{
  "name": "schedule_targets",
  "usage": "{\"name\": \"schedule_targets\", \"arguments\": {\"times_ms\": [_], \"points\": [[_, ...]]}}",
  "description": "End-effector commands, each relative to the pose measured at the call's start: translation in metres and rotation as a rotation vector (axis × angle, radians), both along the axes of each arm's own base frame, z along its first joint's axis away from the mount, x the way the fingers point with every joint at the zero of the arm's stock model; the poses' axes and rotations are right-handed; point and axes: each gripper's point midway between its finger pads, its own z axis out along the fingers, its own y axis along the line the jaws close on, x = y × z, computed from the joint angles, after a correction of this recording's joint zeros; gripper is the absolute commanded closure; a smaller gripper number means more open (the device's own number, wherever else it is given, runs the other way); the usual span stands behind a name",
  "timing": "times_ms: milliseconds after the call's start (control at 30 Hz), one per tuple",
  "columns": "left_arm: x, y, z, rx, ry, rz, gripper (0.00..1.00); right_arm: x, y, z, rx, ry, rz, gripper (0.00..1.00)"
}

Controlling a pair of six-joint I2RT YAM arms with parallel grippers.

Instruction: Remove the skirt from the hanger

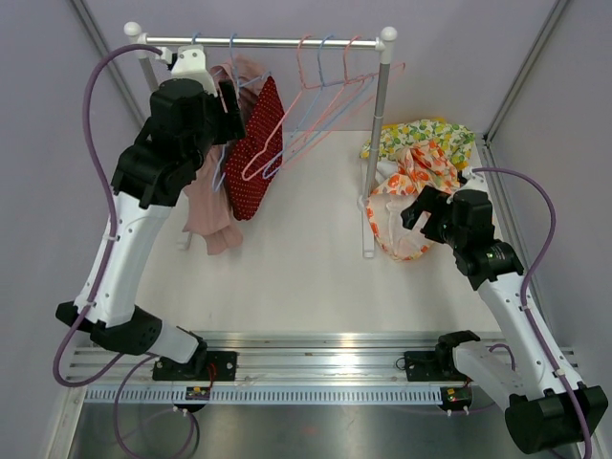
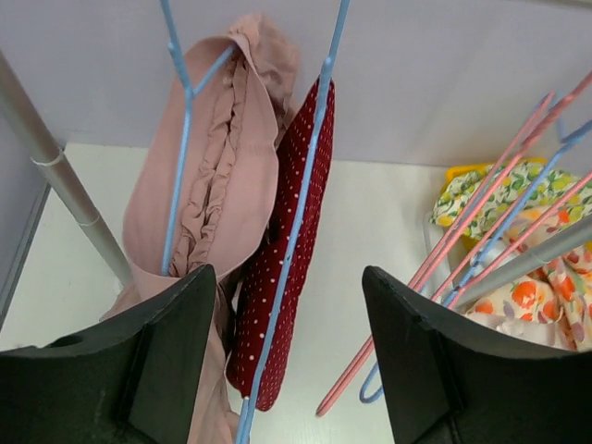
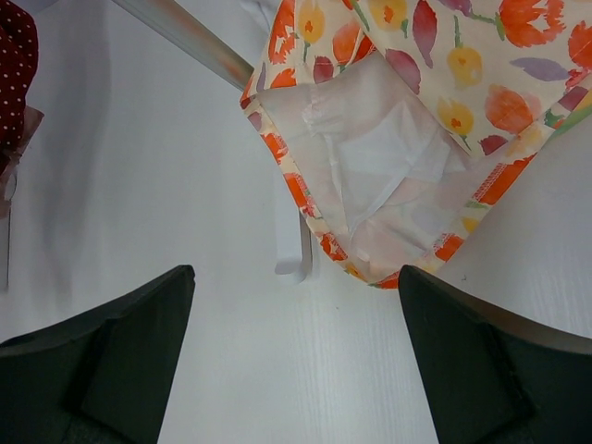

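Observation:
My left gripper moves down and closes on the blue hanger wire (image 1: pixel 222 161) (image 2: pixel 264 347) beside the red skirt next, since it runs below, between its open fingers.
A red polka-dot skirt (image 1: pixel 256 153) hangs on a blue hanger (image 2: pixel 298 222) on the rack rail (image 1: pixel 268 42). A pink ruffled skirt (image 1: pixel 206 206) hangs beside it on another blue hanger (image 2: pixel 178 157). My left gripper (image 1: pixel 229 103) is raised at the rail's left end. In the left wrist view it (image 2: pixel 291 370) is open, with the red skirt (image 2: pixel 287 268) and its hanger between the jaws, close to the left finger (image 2: pixel 157 361). My right gripper (image 1: pixel 418 212) is open and empty, low over the table by a floral skirt (image 3: pixel 407 139).
Several empty pink and blue hangers (image 1: pixel 320 100) hang tilted on the rail's right half. The right rack post (image 1: pixel 378 143) stands mid-table, its white foot (image 3: pixel 294 250) ahead of my right gripper. A pile of floral clothes (image 1: pixel 421 153) lies at the right.

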Motion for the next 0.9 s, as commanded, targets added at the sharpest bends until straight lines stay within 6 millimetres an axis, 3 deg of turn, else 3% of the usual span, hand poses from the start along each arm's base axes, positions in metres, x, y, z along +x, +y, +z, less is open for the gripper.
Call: {"name": "schedule_targets", "arguments": {"times_ms": [0, 233, 333, 367, 433, 500, 700, 733, 767, 800, 833, 867], "points": [[0.018, -0.016, -0.014, 0.009, 0.020, -0.069, 0.33, -0.002, 0.003, 0.004, 0.002, -0.013, 0.015, 0.01], [0.049, -0.011, -0.045, 0.011, 0.085, -0.049, 0.39, -0.003, -0.001, 0.001, -0.016, -0.008, 0.002, 0.01], [0.056, -0.010, -0.055, 0.008, 0.102, -0.044, 0.60, -0.001, -0.001, 0.001, -0.016, -0.008, 0.002, 0.01], [0.057, -0.010, -0.055, 0.005, 0.101, -0.040, 0.82, -0.001, -0.001, 0.001, -0.015, -0.007, 0.003, 0.01], [0.058, -0.008, -0.055, 0.005, 0.096, -0.033, 0.99, 0.000, 0.000, 0.003, -0.012, -0.011, 0.007, 0.01], [0.054, -0.008, -0.047, 0.000, 0.077, -0.037, 1.00, 0.000, 0.006, 0.008, -0.002, -0.027, 0.038, 0.01], [0.027, 0.001, 0.004, -0.042, -0.006, -0.050, 1.00, -0.014, 0.054, 0.065, 0.077, -0.204, 0.261, 0.01], [0.023, 0.001, 0.007, -0.047, -0.004, -0.060, 1.00, -0.006, 0.053, 0.080, 0.049, -0.221, 0.218, 0.00], [0.016, 0.002, 0.022, -0.065, -0.035, -0.066, 1.00, -0.007, 0.057, 0.080, 0.005, -0.200, 0.219, 0.01], [0.009, 0.001, 0.027, -0.076, -0.038, -0.078, 1.00, -0.018, 0.087, 0.085, -0.018, -0.203, 0.301, 0.01], [0.005, 0.001, 0.032, -0.085, -0.049, -0.082, 1.00, -0.009, 0.090, 0.098, -0.069, -0.221, 0.255, 0.00], [-0.001, 0.002, 0.043, -0.098, -0.072, -0.087, 1.00, -0.013, 0.104, 0.103, -0.091, -0.229, 0.286, 0.00]]}}
